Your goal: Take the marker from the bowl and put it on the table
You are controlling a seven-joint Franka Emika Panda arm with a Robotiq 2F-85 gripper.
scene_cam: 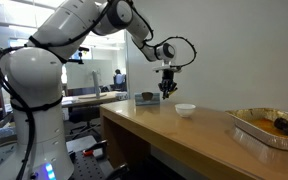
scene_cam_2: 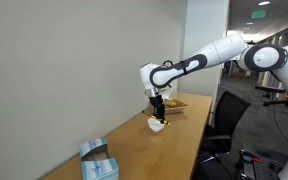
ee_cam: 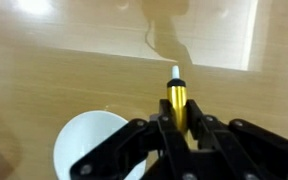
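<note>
The marker will next move with my gripper away from the bowl toward the blue-and-white box, then down onto the empty table.
My gripper (ee_cam: pixel 177 122) is shut on the marker (ee_cam: pixel 175 96), a yellow-orange pen with a white tip pointing away from the wrist camera. The small white bowl (ee_cam: pixel 89 148) lies at the lower left of the wrist view, beside the fingers and empty as far as it shows. In both exterior views the gripper (scene_cam: pixel 168 90) (scene_cam_2: pixel 156 112) hangs a little above the light-brown table (scene_cam: pixel 174 135) (scene_cam_2: pixel 154 150), close to the bowl (scene_cam: pixel 185 110) (scene_cam_2: pixel 157 125). The marker shows yellow in the gripper in the exterior views.
A silver foil tray (scene_cam: pixel 272 128) with something dark and orange in it sits on the table at the far end in an exterior view. A blue-and-white box (scene_cam_2: pixel 97 163) lies near the table's other end. An office chair (scene_cam_2: pixel 224 125) stands beside the table.
</note>
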